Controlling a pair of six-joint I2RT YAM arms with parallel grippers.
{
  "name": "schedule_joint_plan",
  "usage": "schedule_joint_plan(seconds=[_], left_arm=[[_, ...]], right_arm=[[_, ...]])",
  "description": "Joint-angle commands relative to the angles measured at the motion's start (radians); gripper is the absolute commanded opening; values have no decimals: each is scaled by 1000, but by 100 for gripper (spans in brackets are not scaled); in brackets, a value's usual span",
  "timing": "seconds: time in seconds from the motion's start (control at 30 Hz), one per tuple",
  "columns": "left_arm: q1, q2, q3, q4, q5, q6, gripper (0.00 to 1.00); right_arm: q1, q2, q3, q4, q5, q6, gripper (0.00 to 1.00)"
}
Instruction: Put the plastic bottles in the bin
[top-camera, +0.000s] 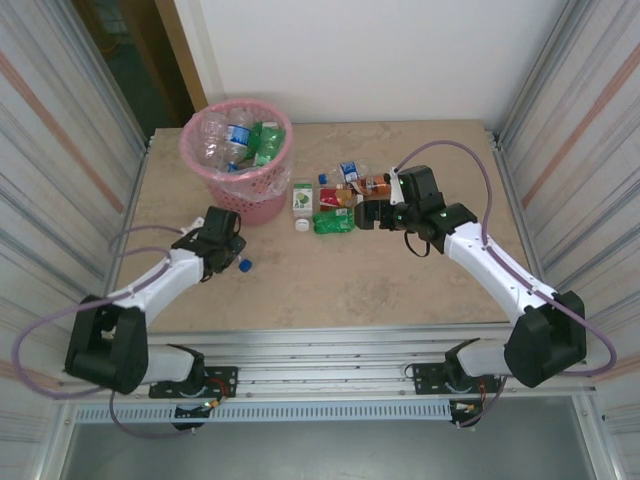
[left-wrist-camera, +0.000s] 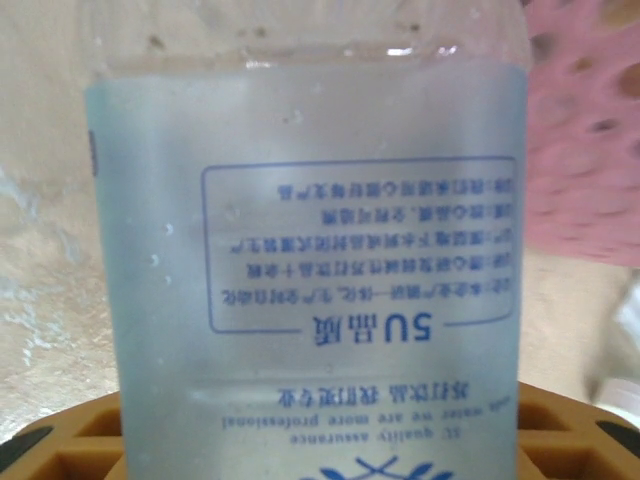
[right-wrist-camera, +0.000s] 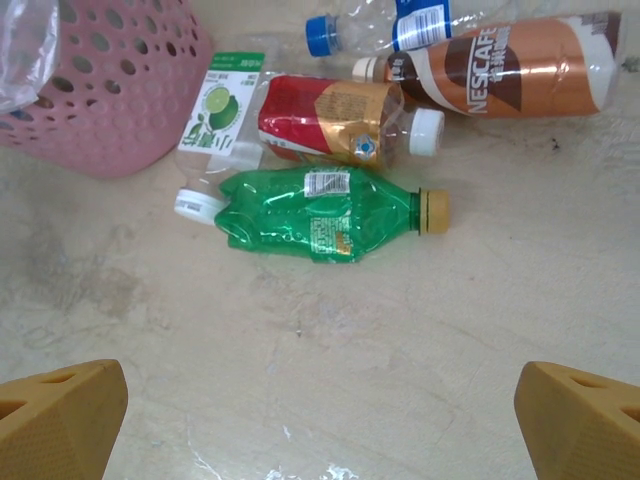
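Note:
Next I need to raise my left gripper and move outward over the bin's opening (top-camera: 226, 142) to release the blue-capped bottle, as it hangs low outside the bin's tall side.
A clear plastic bottle (left-wrist-camera: 310, 250) with a pale blue label stands between the fingers of my left gripper (left-wrist-camera: 320, 445), which press on both of its sides. From above, that gripper (top-camera: 230, 255) is low over the table in front of the pink lattice bin (top-camera: 192, 155), and the bottle's blue cap (top-camera: 243, 265) pokes out. The bin holds several bottles. My right gripper (right-wrist-camera: 320, 420) is open above bare table, just short of a crushed green bottle (right-wrist-camera: 320, 215). Beyond it lie a red-labelled bottle (right-wrist-camera: 330, 120), a brown coffee bottle (right-wrist-camera: 510, 65) and a clear blue-capped one (right-wrist-camera: 390, 25).
A clear bottle with a lime label (right-wrist-camera: 215, 120) lies against the bin's wall (right-wrist-camera: 110, 90). The loose bottles cluster (top-camera: 340, 195) right of the bin. Striped curtains close in the table left and right. Bare tabletop stretches toward the near edge.

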Motion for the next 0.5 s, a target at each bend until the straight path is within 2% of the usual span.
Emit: schedule_joint_plan(seconds=[0.0, 0.2, 0.33, 0.47], left_arm=[[17, -116, 51, -70, -32, 143, 42], [40, -217, 227, -201, 15, 212, 41], [40, -224, 341, -179, 38, 225, 42], [40, -168, 467, -123, 34, 239, 42]], right_arm=[[-10, -46, -4, -13, 25, 18, 98], [-13, -64, -20, -9, 36, 29, 98], [-13, -67, -31, 6, 33, 41, 98], [-13, -68, -41, 9, 34, 49, 98]])
